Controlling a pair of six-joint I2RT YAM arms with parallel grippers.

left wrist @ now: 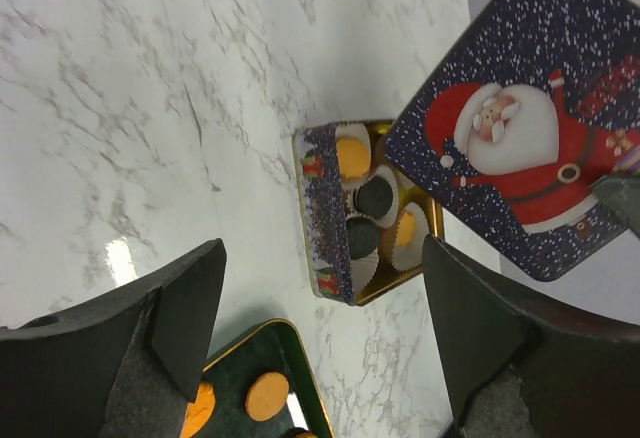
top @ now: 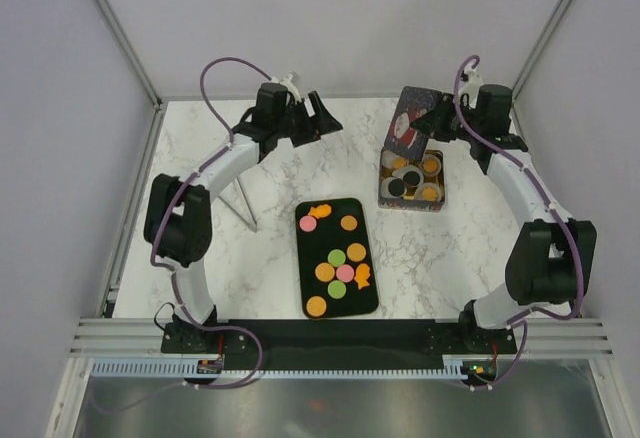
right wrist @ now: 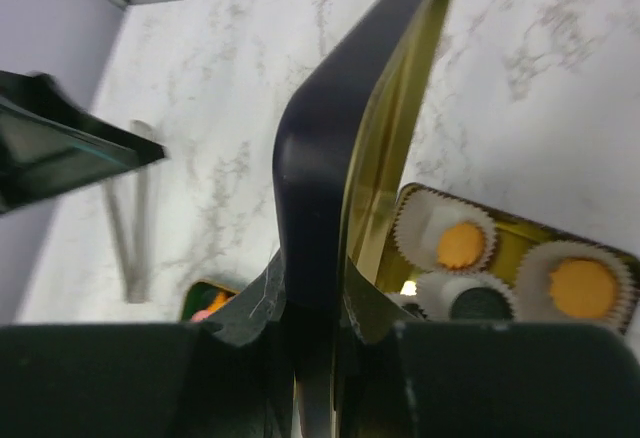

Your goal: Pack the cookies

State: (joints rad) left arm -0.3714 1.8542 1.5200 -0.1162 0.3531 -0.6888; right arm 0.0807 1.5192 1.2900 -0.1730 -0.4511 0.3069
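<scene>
I need to move the Santa lid point(top: 408, 116) in my right gripper back and down to the tin next, as the tin is still uncovered. I should let go of it over the tin's open top point(top: 411, 176).
Several cookies point(top: 338, 256), orange, pink and green, lie on the black tray point(top: 330, 238) at the table's middle. More orange and dark cookies point(top: 431, 165) sit in white paper cups inside the open square tin point(top: 410, 202) at the back right. My right gripper point(top: 432, 118) is shut on the edge of the Santa lid point(top: 408, 116) and holds it tilted above the tin's far side; the wrist view shows the lid point(right wrist: 340, 158) edge-on between the jaws point(right wrist: 318, 303). My left gripper point(top: 315, 118) is open and empty at the back centre, above the table, left of the tin point(left wrist: 325, 208).
Metal tongs point(top: 240, 198) lie on the marble left of the tray. Walls close the table on the left, back and right. In the left wrist view the tray corner point(left wrist: 290, 358) with an orange cookie point(left wrist: 267, 396) shows below the fingers.
</scene>
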